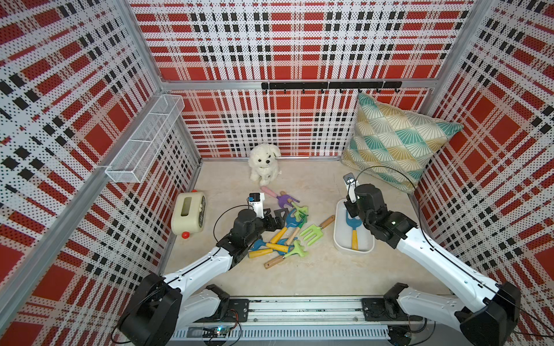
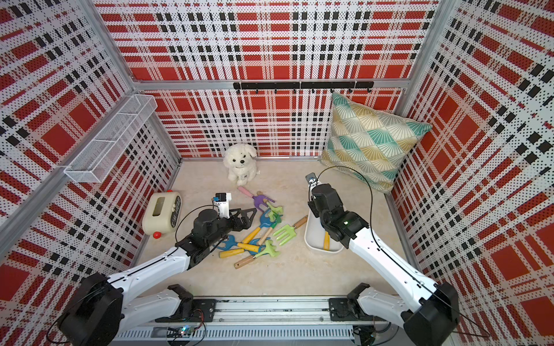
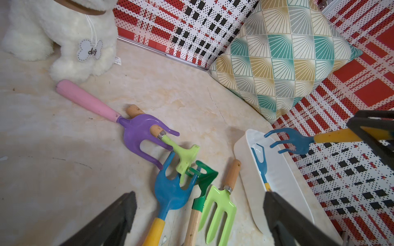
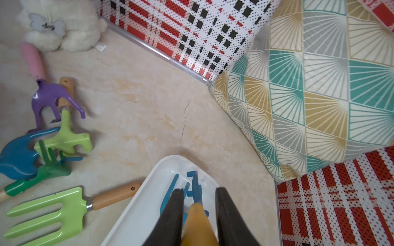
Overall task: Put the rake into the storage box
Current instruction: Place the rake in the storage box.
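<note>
The white bottom of the storage box (image 4: 151, 217) is below my right gripper. Next I will lower the gripper until the hanging rake rests inside the box, then let go of the rake's handle.
My right gripper (image 4: 199, 189) is shut on the yellow handle of a blue rake (image 3: 296, 142), which hangs just above the white storage box (image 1: 337, 236), head pointing to the box's far end. In both top views the right wrist hides most of this rake. Another blue rake (image 1: 354, 236) lies inside the storage box (image 3: 283, 187). My left gripper (image 3: 199, 196) stands open, low over a pile of toy rakes (image 1: 287, 236) in the middle of the floor, with nothing between its fingers.
A green fork-shaped rake (image 1: 313, 232) lies just left of the box. A plush dog (image 1: 263, 161) sits at the back wall and a patterned pillow (image 1: 395, 140) leans in the back right corner. A cream gadget (image 1: 189, 212) stands at the left wall under a wire basket (image 1: 144, 140).
</note>
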### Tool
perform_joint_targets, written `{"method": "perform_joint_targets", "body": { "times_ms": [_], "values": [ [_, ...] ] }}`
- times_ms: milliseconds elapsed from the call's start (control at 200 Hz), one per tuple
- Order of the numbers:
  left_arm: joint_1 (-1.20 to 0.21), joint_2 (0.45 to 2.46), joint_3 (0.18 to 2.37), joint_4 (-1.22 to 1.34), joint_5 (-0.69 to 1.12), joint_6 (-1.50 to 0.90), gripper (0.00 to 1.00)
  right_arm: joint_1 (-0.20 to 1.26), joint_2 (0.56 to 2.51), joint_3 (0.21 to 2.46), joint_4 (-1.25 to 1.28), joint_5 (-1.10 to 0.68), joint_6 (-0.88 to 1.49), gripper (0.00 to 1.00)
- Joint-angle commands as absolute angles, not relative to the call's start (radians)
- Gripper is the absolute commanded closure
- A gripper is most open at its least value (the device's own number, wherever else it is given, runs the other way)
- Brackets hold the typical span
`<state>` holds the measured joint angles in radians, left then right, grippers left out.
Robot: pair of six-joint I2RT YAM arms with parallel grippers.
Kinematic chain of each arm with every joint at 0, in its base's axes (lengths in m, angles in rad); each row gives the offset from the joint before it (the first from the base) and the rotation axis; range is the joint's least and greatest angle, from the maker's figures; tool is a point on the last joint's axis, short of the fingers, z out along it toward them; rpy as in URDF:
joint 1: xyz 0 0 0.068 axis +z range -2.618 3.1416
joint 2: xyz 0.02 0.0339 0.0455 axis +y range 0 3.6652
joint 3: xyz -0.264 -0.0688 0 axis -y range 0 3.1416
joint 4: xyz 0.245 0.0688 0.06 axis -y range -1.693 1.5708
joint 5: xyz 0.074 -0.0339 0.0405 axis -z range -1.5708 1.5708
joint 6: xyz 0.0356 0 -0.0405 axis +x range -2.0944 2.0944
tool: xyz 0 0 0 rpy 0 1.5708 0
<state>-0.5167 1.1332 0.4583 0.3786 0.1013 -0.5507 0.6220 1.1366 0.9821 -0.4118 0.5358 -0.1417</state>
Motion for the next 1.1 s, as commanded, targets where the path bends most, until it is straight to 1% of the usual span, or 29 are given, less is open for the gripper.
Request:
{"method": "perform_joint_targets", "body": {
  "times_ms": [0, 200, 371, 481, 561, 616, 636, 686, 752, 902, 1032, 1097],
  "values": [
    [-0.505, 1.112, 0.439, 0.408, 0.100, -0.566, 0.01, 0.669, 1.175, 0.964, -0.367, 0.588, -0.216, 1.00],
    [-0.500, 1.108, 0.420, 0.416, 0.097, -0.575, 0.01, 0.753, 1.250, 0.922, -0.277, 0.692, -0.312, 1.00],
    [-0.499, 1.102, 0.408, 0.417, 0.094, -0.580, 0.01, 0.790, 1.313, 0.886, -0.216, 0.757, -0.369, 1.00],
    [-0.498, 1.098, 0.398, 0.417, 0.087, -0.588, 0.01, 0.804, 1.334, 0.877, -0.216, 0.758, -0.367, 1.00],
    [-0.496, 1.098, 0.391, 0.417, 0.086, -0.602, 0.01, 0.804, 1.339, 0.879, -0.250, 0.735, -0.341, 0.83],
    [-0.495, 1.097, 0.385, 0.413, 0.086, -0.612, 0.01, 0.805, 1.347, 0.880, -0.284, 0.730, -0.318, 0.68],
    [-0.495, 1.097, 0.384, 0.412, 0.086, -0.615, 0.01, 0.805, 1.350, 0.881, -0.301, 0.729, -0.310, 0.65],
    [-0.495, 1.095, 0.381, 0.405, 0.084, -0.622, 0.01, 0.805, 1.356, 0.884, -0.339, 0.736, -0.281, 0.61],
    [-0.495, 1.094, 0.378, 0.394, 0.087, -0.630, 0.01, 0.808, 1.355, 0.879, -0.383, 0.751, -0.242, 0.58],
    [-0.502, 1.080, 0.369, 0.364, 0.089, -0.651, 0.01, 0.810, 1.308, 0.869, -0.467, 0.749, -0.132, 0.48],
    [-0.523, 1.071, 0.387, 0.286, 0.054, -0.648, 0.01, 0.809, 1.247, 0.877, -0.522, 0.757, -0.027, 0.43],
    [-0.547, 1.064, 0.396, 0.249, 0.022, -0.647, 0.01, 0.810, 1.216, 0.886, -0.547, 0.712, 0.021, 0.41]
  ]
}}
